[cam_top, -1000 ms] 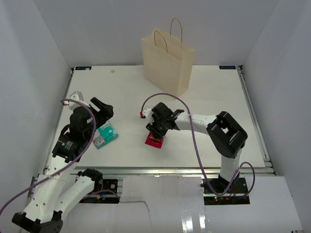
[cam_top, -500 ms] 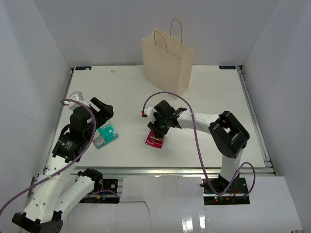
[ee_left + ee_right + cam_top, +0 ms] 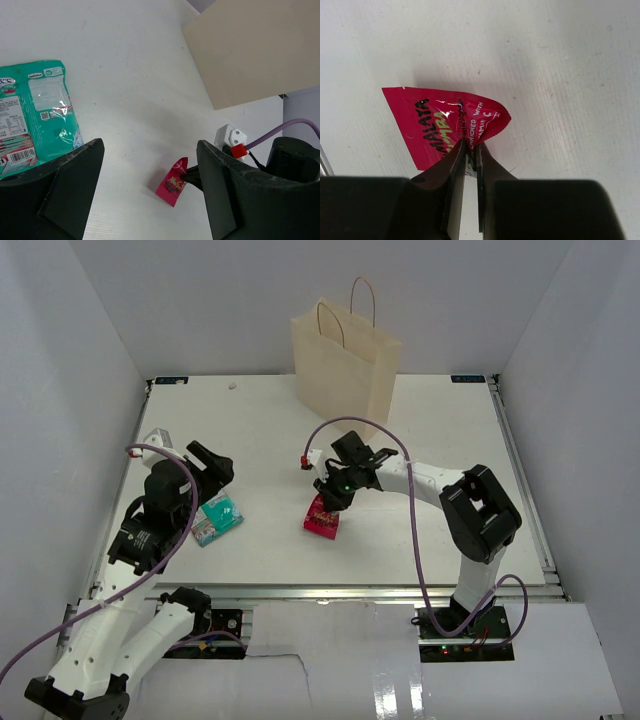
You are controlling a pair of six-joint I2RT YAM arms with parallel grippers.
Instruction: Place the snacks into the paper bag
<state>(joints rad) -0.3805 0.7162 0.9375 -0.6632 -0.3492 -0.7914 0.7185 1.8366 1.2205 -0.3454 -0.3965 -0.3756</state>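
I will next move the red-pink sachet [image 3: 322,519] in my right gripper up and outward, over the paper bag's open top [image 3: 352,328]. The sachet hangs low and the bag stands taller than it.
My right gripper [image 3: 332,502] is shut on the edge of a small red-pink sachet [image 3: 322,519], which hangs lifted above the table; the pinch shows in the right wrist view [image 3: 470,150] on the sachet [image 3: 435,130], and the sachet shows in the left wrist view [image 3: 174,184]. A teal-and-white pack [image 3: 217,518] lies flat at the left, also in the left wrist view [image 3: 35,112]. My left gripper [image 3: 212,468] is open and empty, hovering high above that pack. The cream paper bag [image 3: 343,365] stands upright at the back centre, its side in the left wrist view [image 3: 255,50]. Other snacks are out of view.
White walls enclose the table on three sides. A purple cable [image 3: 350,428] loops over the right arm, with a white-and-red plug [image 3: 231,140] near its wrist. A metal rail [image 3: 300,590] runs along the near table edge.
My right gripper has lifted the red-pink sachet off the table and moved it slightly right and toward the back. The left arm has not moved.
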